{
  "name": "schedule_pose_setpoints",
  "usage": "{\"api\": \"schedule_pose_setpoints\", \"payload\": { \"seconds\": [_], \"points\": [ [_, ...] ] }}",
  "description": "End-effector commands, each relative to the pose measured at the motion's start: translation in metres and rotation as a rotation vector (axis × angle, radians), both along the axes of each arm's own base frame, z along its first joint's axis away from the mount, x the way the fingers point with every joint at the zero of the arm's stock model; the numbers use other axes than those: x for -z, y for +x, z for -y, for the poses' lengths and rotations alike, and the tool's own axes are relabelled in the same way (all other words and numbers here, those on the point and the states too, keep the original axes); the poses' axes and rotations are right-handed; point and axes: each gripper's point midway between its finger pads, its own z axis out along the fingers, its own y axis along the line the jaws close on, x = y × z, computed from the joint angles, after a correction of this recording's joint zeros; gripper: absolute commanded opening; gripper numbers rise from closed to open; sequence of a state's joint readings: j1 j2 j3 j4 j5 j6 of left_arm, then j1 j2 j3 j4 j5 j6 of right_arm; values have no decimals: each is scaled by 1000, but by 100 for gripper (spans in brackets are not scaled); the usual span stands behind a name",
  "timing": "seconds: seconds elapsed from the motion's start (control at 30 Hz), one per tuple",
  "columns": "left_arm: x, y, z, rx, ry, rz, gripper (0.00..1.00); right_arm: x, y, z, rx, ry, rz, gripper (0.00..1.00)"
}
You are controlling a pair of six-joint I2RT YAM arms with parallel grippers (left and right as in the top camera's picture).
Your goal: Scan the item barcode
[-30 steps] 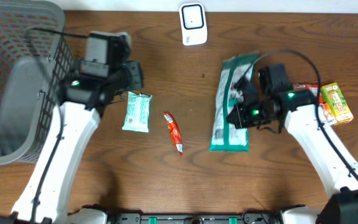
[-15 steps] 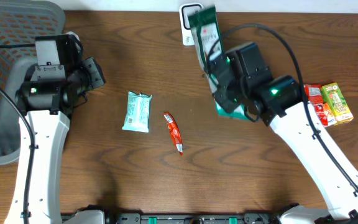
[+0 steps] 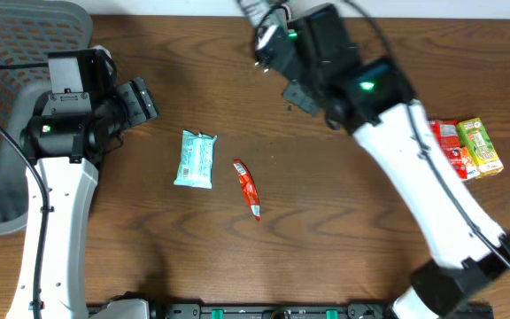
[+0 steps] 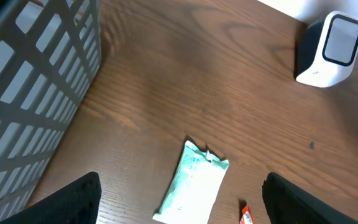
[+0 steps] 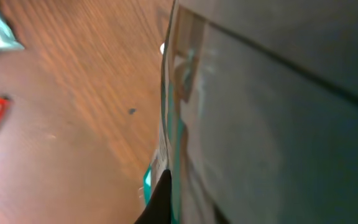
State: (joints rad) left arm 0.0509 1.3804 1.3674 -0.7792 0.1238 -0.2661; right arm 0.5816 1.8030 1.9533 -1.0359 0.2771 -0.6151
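Observation:
I need to move my right gripper past the scanner point(image 4: 329, 48) next, then down toward the cartons, and release the packet on the tabletop beside them, because that part of the tabletop is bare.
A large green packet point(image 5: 260, 112) fills the right wrist view, and my right gripper point(image 5: 185, 205) is shut on its edge. In the overhead view that gripper point(image 3: 277, 37) is at the table's back edge, right over the spot where the scanner stands, and hides it. The white scanner point(image 4: 329, 48) shows in the left wrist view, upright at the far right. My left gripper point(image 3: 144, 97) is beside the basket, open and empty. In its own view, a small pale teal packet point(image 4: 194, 183) lies on the table between its fingers point(image 4: 73, 199).
A grey plastic basket point(image 3: 7, 133) takes up the left side. The small teal packet point(image 3: 195, 159) and a red sachet point(image 3: 248, 188) lie mid-table. A red packet point(image 3: 447, 146) and a green juice carton point(image 3: 479, 146) sit at the right edge.
My right arm lifted the green packet off the table and swung it up and back over the scanner. My left arm drew back toward the basket and its jaws opened.

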Motion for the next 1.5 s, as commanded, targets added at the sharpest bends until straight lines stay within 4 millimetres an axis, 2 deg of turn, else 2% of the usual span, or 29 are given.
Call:
{"api": "schedule_pose_setpoints", "payload": {
  "seconds": [0.0, 0.17, 0.33, 0.57, 0.8, 1.03, 1.1, 1.37, 1.47],
  "points": [
    [-2, 2, -4, -15, 9, 3, 84, 13, 30, 6, -32, -274, 95, 1],
    [-2, 2, -4, -14, 9, 2, 84, 38, 77, -20, -115, -403, 201, 1],
    [-2, 2, -4, -14, 9, 3, 84, 49, 123, -40, -121, -448, 348, 1],
    [-2, 2, -4, -14, 9, 3, 84, 62, 171, -69, -165, -505, 549, 1],
    [-2, 2, -4, -14, 9, 3, 84, 97, 195, -79, -259, -683, 627, 1],
    [-2, 2, -4, -14, 9, 3, 84, 123, 216, -64, -232, -701, 658, 1],
    [-2, 2, -4, -14, 9, 3, 84, 131, 218, -62, -241, -703, 646, 1],
    [-2, 2, -4, -14, 9, 3, 84, 135, 218, -68, -241, -627, 649, 1],
    [-2, 2, -4, -14, 9, 3, 84, 143, 216, -70, -260, -608, 623, 1]
  ]
}}
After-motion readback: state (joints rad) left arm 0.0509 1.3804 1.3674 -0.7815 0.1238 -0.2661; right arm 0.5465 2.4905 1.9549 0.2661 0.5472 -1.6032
